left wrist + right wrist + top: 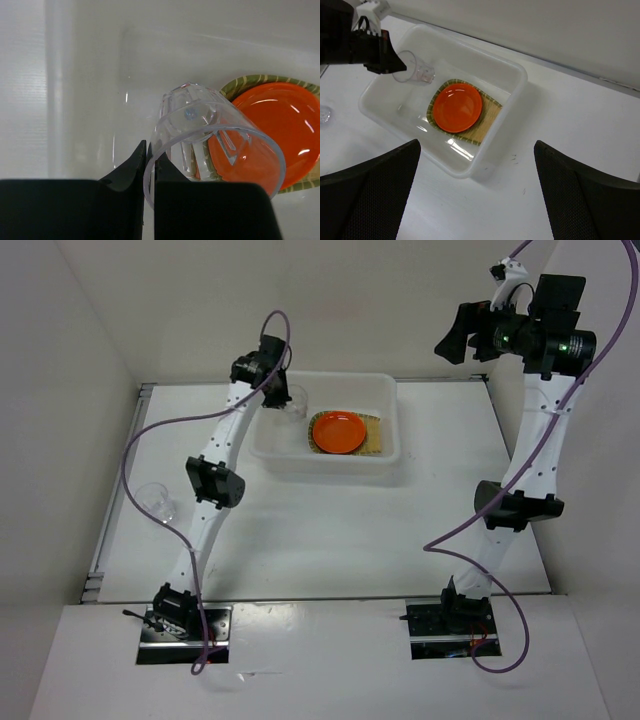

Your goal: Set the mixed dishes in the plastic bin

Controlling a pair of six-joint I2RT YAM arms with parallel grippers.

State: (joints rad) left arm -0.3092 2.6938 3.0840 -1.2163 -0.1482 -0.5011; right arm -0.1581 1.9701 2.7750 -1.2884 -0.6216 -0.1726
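Observation:
The cup goes down next in my left gripper onto the bare bottom of the bin beside the tray for release, since that spot lies below the gripper.
The plastic bin [390, 430] stands at the back middle of the table. In it lies the bamboo tray [377, 440] with the orange plate [338, 431] on top; both also show in the right wrist view, the tray [487, 117] under the plate [457, 107]. My left gripper [283, 400] is over the bin's left part, shut on the rim of a clear cup [210, 135], held tilted above the bin floor. The cup also shows in the right wrist view [417, 74]. A second clear cup [158, 501] stands on the table at the left. My right gripper [468, 332] is open, empty, raised high at the back right. No black plate is in view.
White walls close in the table on the left, back and right. The arm bases [180, 615] sit at the near edge. The bin's near right corner [480, 167] shows in the right gripper's view.

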